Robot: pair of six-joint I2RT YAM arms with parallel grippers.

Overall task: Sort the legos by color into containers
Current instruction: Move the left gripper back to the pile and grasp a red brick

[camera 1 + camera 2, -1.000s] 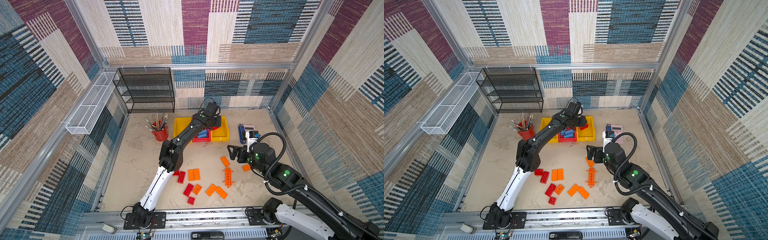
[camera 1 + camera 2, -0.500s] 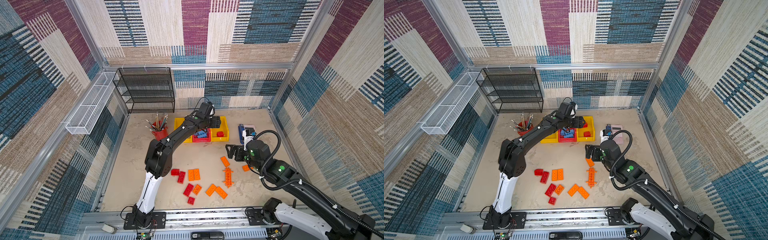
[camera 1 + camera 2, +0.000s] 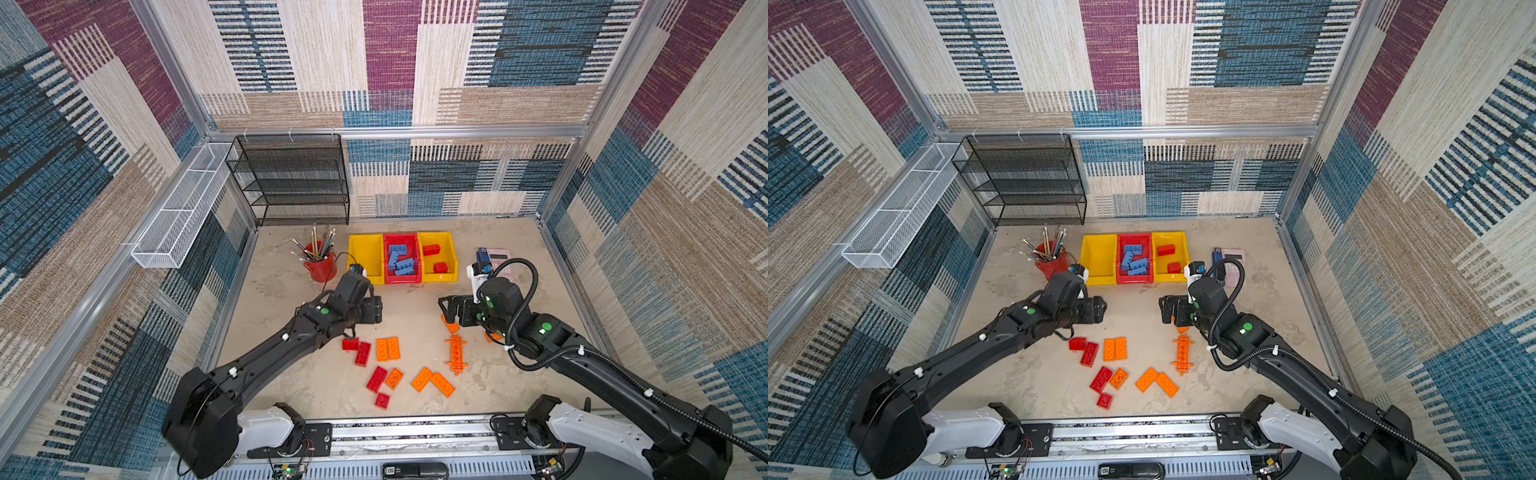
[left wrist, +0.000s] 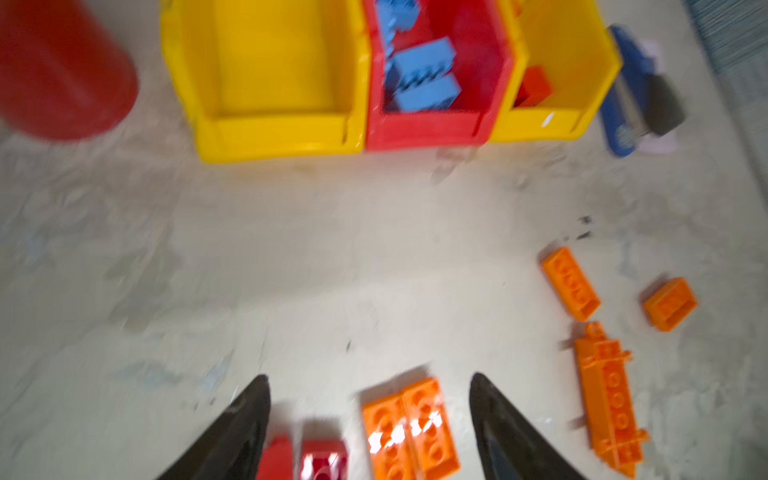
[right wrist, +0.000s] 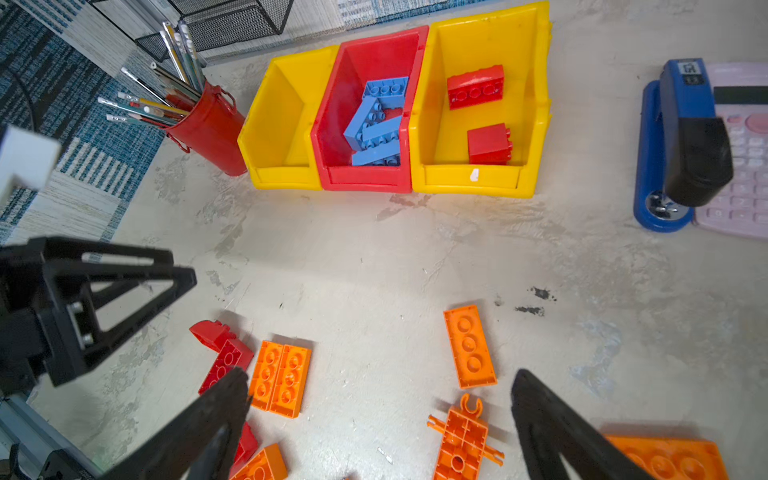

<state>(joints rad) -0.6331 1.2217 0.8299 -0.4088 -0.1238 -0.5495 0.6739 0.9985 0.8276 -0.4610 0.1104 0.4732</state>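
Note:
My left gripper will next move down and back toward my base and close on the rounded red lego [image 3: 350,345] [image 4: 276,459], because it is loose outside the containers.
Three containers stand in a row at the back: a bare yellow one [image 3: 365,259], a red one [image 3: 400,278] with several blue legos [image 5: 376,124], and a yellow one [image 3: 451,259] with two red legos [image 5: 476,87]. Loose red legos [image 3: 363,353] and orange legos [image 3: 388,348] lie near the front, among them a long tabbed piece [image 5: 463,444]. My left gripper [image 3: 374,309] hangs open and holds nothing, just behind a red brick [image 4: 322,459] and an orange pair [image 4: 409,428]. My right gripper [image 5: 380,373] is open over an orange brick [image 5: 469,345].
A red pencil cup [image 3: 320,268] stands left of the bins. A blue stapler [image 5: 681,137] and a pink calculator [image 5: 744,166] lie to their right. A black mesh shelf [image 3: 295,178] is at the back, a white wire basket [image 3: 183,208] on the left wall.
My left gripper has drawn back from over the bins to the loose bricks, with its jaws wider apart. The right gripper has shifted slightly and stays open.

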